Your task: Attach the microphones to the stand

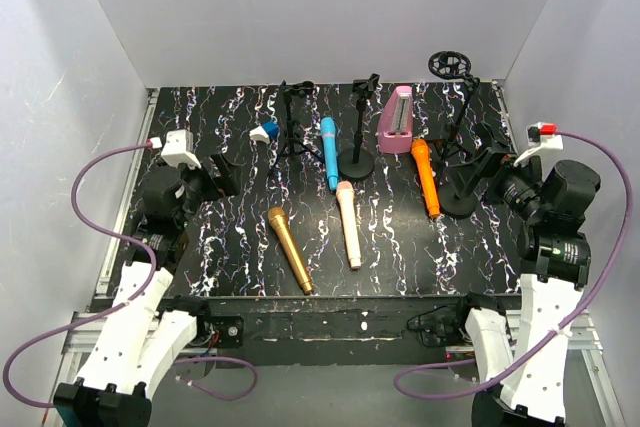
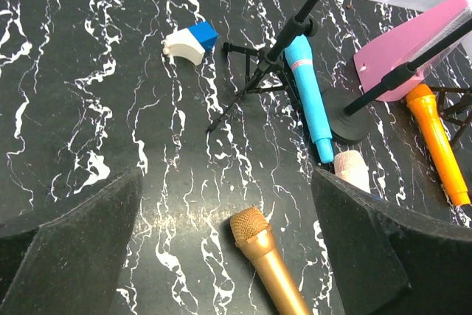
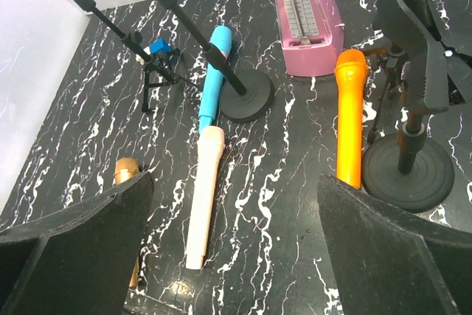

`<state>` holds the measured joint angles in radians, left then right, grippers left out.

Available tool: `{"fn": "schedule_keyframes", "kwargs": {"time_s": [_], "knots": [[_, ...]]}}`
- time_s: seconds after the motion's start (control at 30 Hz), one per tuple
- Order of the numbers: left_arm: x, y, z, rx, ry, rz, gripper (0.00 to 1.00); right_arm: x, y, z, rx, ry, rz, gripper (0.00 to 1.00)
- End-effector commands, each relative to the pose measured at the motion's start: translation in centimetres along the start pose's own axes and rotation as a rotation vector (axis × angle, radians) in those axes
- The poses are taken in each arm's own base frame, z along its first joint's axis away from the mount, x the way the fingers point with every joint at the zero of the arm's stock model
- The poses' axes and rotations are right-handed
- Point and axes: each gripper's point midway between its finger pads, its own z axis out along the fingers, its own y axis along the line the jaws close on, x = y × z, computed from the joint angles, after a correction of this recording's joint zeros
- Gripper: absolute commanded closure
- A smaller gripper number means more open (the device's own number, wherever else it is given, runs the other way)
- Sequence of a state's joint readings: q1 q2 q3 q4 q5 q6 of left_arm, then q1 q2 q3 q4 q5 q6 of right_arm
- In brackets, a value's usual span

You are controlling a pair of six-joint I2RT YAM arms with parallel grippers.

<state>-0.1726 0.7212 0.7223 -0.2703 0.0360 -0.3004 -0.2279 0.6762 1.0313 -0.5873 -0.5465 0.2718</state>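
Observation:
The tripod's upper pole stands outward of my left gripper, to its right in the top view. I should reach that way and close where the pole is slim.
Four microphones lie on the black marbled table: gold, pale pink-cream, sky blue and orange. Black stands rise behind them: a tripod stand, a round-base stand and a round-base stand with a clip. My left gripper is open and empty, left of the gold microphone, which lies between its fingers in the left wrist view. My right gripper is open and empty beside the right stand; the pink-cream and orange microphones lie ahead of it.
A mauve metronome lies at the back between the stands. A small blue-and-white piece sits left of the tripod. A round pop-filter ring stands at the back right. White walls enclose the table.

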Motion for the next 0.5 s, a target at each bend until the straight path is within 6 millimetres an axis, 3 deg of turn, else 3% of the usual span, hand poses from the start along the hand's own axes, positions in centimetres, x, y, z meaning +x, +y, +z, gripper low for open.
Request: {"fn": "schedule_keyframes", "kwargs": {"time_s": [0.0,0.17,0.3,0.47], "knots": [[-1.3,-1.1,-0.2,0.018,0.026,-0.049,0.02,-0.2,0.6,0.4,-0.057,-0.016,-0.02,0.02],[-2.2,-3.1,-1.0,0.085,0.085,-0.096,0.02,1.2,3.1,0.2,-0.267,0.037,-0.154,0.02],[-2.4,-5.2,-1.9,0.193,0.106,-0.109,0.02,3.5,5.2,-0.6,-0.492,0.072,-0.34,0.02],[-1.4,-5.8,-0.4,0.229,0.182,-0.108,0.02,7.5,4.7,-0.3,-0.629,0.123,-0.402,0.02]]}}
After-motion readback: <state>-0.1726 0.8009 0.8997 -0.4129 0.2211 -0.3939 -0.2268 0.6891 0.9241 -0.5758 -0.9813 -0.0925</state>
